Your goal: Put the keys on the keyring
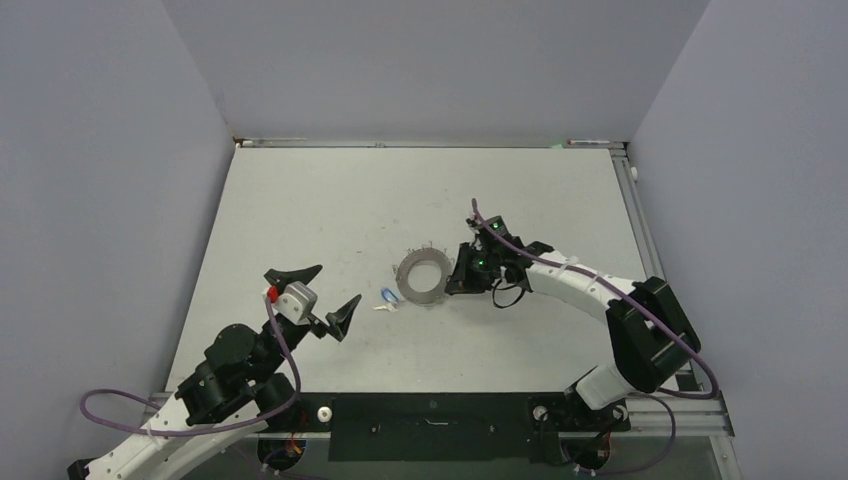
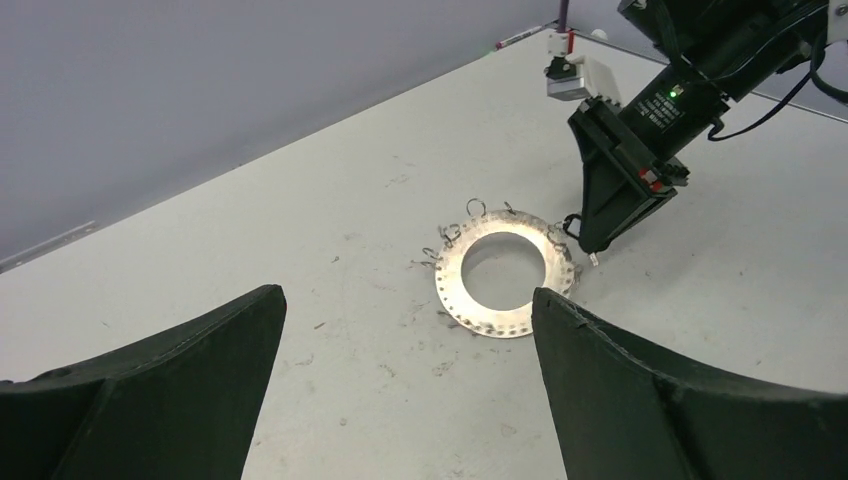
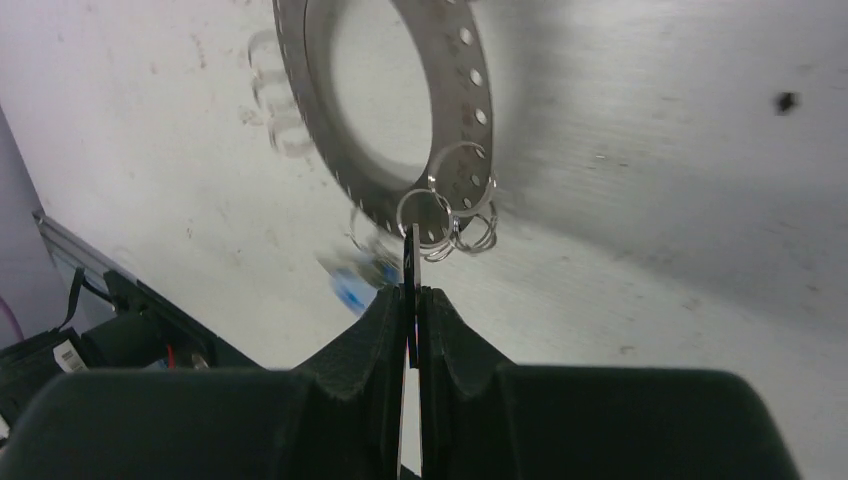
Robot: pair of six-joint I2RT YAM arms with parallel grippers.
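Note:
I will next pull my right gripper back and release the dark key low over the table beside the keyring [image 1: 420,290], as the key's silver loop overlaps the keyring's rim loops.
The keyring [image 1: 420,290] is a flat grey washer-like disc with small wire loops on its rim, hanging from the held key above mid-table. It also shows in the left wrist view [image 2: 455,275] and the right wrist view [image 3: 455,80]. My right gripper [image 1: 456,281] is at the ring's right rim, shut on the dark key [image 3: 413,262], held edge-on. The key's silver loop [image 3: 424,214] overlaps the rim loops. The blue key [image 1: 388,297] hangs from the ring, swinging, and is blurred in the right wrist view [image 3: 355,285]. My left gripper [image 1: 335,285] is open and empty, left of the blue key.
The right arm [image 1: 590,285] curves in from the right side of the table. Grey walls [image 1: 420,60] enclose the table on three sides. A metal rail [image 1: 640,220] runs along the right edge.

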